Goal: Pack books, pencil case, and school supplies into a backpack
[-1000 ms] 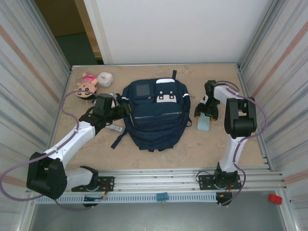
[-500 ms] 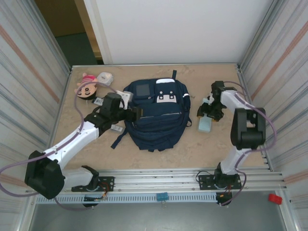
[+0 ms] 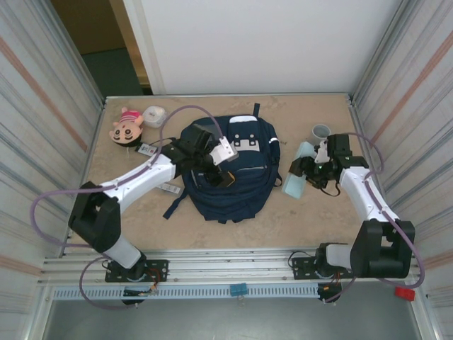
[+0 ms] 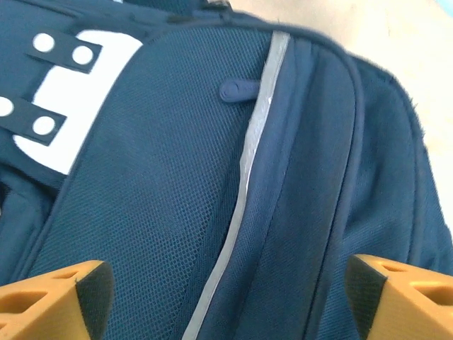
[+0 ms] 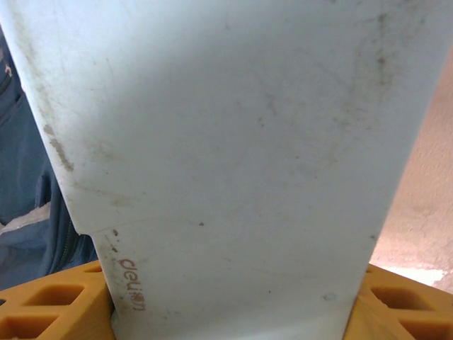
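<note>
The left gripper should go down with its fingers spread and close on the backpack's corded zipper rim, because that rim already runs between the open orange fingers.
The navy backpack lies flat in the middle of the table. My left gripper hovers over its front, open, with nothing between the orange fingertips; under them run the mesh fabric, a pale stripe and the white patch. To the right of the bag my right gripper is shut on the pale blue pad, tilted above the table. Close up, the pad spans the gap between both fingers. Two small packets lie left of the bag.
A pink doll head and a white round object sit at the back left. A grey cup stands at the back right, just behind my right gripper. Metal walls close in both sides. Bare tabletop lies in front of the bag.
My left arm swung from the bag's left edge onto its front and its jaws widened. The right gripper lifted the pad beside the bag, tilting it up and uncovering the grey cup.
</note>
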`<state>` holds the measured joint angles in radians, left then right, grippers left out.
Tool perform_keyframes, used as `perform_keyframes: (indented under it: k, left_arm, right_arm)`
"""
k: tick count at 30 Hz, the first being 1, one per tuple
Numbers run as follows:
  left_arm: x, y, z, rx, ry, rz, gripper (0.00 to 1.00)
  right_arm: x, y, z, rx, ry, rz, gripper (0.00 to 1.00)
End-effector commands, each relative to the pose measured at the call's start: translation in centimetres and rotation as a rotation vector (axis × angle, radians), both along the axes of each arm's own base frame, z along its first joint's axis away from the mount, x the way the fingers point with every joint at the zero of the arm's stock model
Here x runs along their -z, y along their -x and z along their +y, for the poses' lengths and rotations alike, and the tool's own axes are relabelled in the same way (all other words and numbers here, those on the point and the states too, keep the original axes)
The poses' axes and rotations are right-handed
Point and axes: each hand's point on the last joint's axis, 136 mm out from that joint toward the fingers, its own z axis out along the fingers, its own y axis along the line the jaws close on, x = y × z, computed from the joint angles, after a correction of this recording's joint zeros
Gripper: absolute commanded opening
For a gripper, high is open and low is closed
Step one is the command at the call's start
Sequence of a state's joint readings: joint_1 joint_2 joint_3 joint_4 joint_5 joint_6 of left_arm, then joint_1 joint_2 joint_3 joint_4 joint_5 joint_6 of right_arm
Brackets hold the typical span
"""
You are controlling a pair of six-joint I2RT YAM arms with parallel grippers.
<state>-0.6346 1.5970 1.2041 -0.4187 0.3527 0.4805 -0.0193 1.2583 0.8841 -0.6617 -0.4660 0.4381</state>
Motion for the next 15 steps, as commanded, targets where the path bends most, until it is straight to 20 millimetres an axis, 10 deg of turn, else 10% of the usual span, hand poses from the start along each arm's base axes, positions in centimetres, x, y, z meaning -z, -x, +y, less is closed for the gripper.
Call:
perform_keyframes:
  k: [1,12,15]
  left_arm:
    - [0.3,0.6,0.3,0.122,-0.055,-0.009,0.86]
    - [4.1,-1.2,0.6,0.122,-0.147,-0.048,0.81]
    - [3.9,-0.9,0.6,0.128,-0.139,-0.035,0.43]
  right_arm:
    - [-1.1,0.2,0.8,-0.002,-0.049,-0.034,0.50]
    - [-1.8,-0.1,1.3,-0.008,-0.079,-0.051,0.50]
    - [-2.1,-0.1,1.3,-0.007,-0.080,-0.057,0.50]
